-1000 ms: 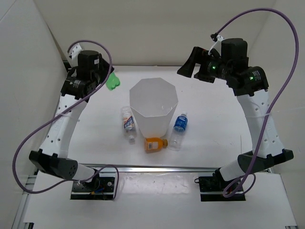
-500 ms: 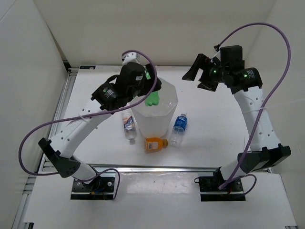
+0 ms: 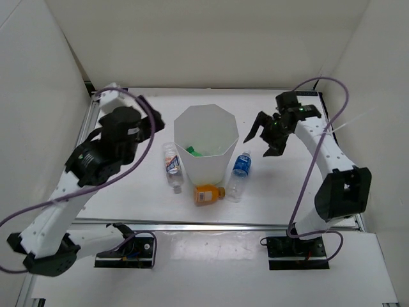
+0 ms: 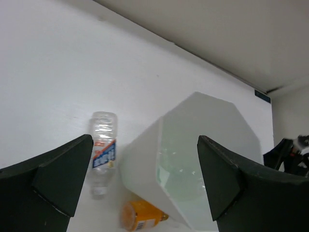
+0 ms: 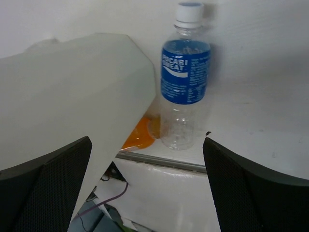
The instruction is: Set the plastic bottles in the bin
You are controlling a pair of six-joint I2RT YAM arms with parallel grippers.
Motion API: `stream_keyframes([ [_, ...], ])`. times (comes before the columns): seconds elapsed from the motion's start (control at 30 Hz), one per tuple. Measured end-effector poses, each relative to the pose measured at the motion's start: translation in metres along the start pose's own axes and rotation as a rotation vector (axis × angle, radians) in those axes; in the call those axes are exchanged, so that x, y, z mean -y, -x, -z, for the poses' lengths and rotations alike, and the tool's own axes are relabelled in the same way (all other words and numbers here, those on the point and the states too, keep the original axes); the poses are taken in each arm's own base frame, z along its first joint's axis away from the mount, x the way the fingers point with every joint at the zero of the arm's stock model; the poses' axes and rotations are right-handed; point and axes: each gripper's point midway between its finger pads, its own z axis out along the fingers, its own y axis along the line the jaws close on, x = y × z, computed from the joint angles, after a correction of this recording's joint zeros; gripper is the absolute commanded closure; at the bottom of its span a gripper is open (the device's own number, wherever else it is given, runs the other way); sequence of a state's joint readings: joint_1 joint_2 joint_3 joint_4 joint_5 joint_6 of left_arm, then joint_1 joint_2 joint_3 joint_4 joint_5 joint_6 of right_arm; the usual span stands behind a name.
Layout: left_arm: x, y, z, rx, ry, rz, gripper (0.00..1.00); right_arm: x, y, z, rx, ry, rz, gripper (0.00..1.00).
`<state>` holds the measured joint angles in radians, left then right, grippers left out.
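I should next lower my right gripper toward the blue-labelled bottle and close around its label below the white cap; this end of the bottle is clear of the orange bottle.
The white bin stands upright mid-table, and a green bottle lies inside it. A white-labelled clear bottle lies left of the bin, an orange bottle lies in front of it, and a blue-labelled bottle lies to its right. My left gripper is open and empty, up and to the left of the bin, with the white-labelled bottle below it. My right gripper is open and empty, hovering to the right of the blue-labelled bottle.
White walls close in the table at the back and both sides. A metal rail runs along the near edge with both arm bases in front of it. Purple cables loop off both arms. The orange bottle touches the bin's foot.
My left gripper swung over the bin, opened and dropped the green bottle in, then pulled back left. My right arm came down and forward towards the blue-labelled bottle.
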<state>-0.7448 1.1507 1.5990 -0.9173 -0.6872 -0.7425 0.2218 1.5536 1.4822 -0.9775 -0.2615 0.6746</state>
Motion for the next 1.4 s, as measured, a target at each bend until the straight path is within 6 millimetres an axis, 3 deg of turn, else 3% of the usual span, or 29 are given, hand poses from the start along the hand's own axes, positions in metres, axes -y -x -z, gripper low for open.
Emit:
stream_keyframes([
  [0.1,-0.037,0.004,0.014,0.027,0.069,0.040,0.00,0.021,-0.021,-0.035,-0.107,-0.070,-0.024,0.00],
  [0.2,-0.058,-0.006,0.017,0.003,0.129,0.048,0.00,0.032,-0.038,-0.059,-0.179,-0.117,-0.029,0.00],
  [0.43,-0.095,-0.063,0.000,-0.145,0.272,-0.007,0.00,0.049,-0.050,-0.100,-0.251,-0.174,-0.060,0.00],
  [0.53,-0.105,-0.075,-0.001,-0.194,0.302,-0.014,0.00,0.059,-0.053,-0.119,-0.281,-0.202,-0.075,0.02],
  [0.63,-0.111,-0.078,0.001,-0.212,0.321,-0.010,0.00,0.068,-0.055,-0.137,-0.309,-0.226,-0.089,0.16],
  [0.77,-0.119,-0.082,0.003,-0.227,0.339,-0.002,0.00,0.077,-0.056,-0.151,-0.333,-0.242,-0.097,0.48],
  [0.87,-0.125,-0.088,0.003,-0.247,0.357,-0.004,0.00,0.080,-0.050,-0.149,-0.321,-0.240,-0.115,0.59],
  [1.03,-0.129,-0.091,0.000,-0.256,0.372,0.001,0.00,0.112,-0.026,-0.122,-0.223,-0.329,-0.171,0.71],
  [1.17,-0.129,-0.096,-0.005,-0.262,0.372,-0.004,0.00,0.117,0.009,-0.068,-0.061,-0.364,-0.193,0.73],
  [1.23,-0.131,-0.100,-0.009,-0.268,0.379,-0.007,0.00,0.097,0.035,-0.035,0.049,-0.332,-0.177,0.73],
  [1.3,-0.134,-0.108,-0.013,-0.282,0.388,-0.016,0.00,0.057,0.068,0.008,0.211,-0.239,-0.127,0.74],
  [1.4,-0.140,-0.122,-0.021,-0.320,0.413,-0.032,0.00,-0.019,0.105,0.086,0.450,-0.050,-0.026,0.74],
])
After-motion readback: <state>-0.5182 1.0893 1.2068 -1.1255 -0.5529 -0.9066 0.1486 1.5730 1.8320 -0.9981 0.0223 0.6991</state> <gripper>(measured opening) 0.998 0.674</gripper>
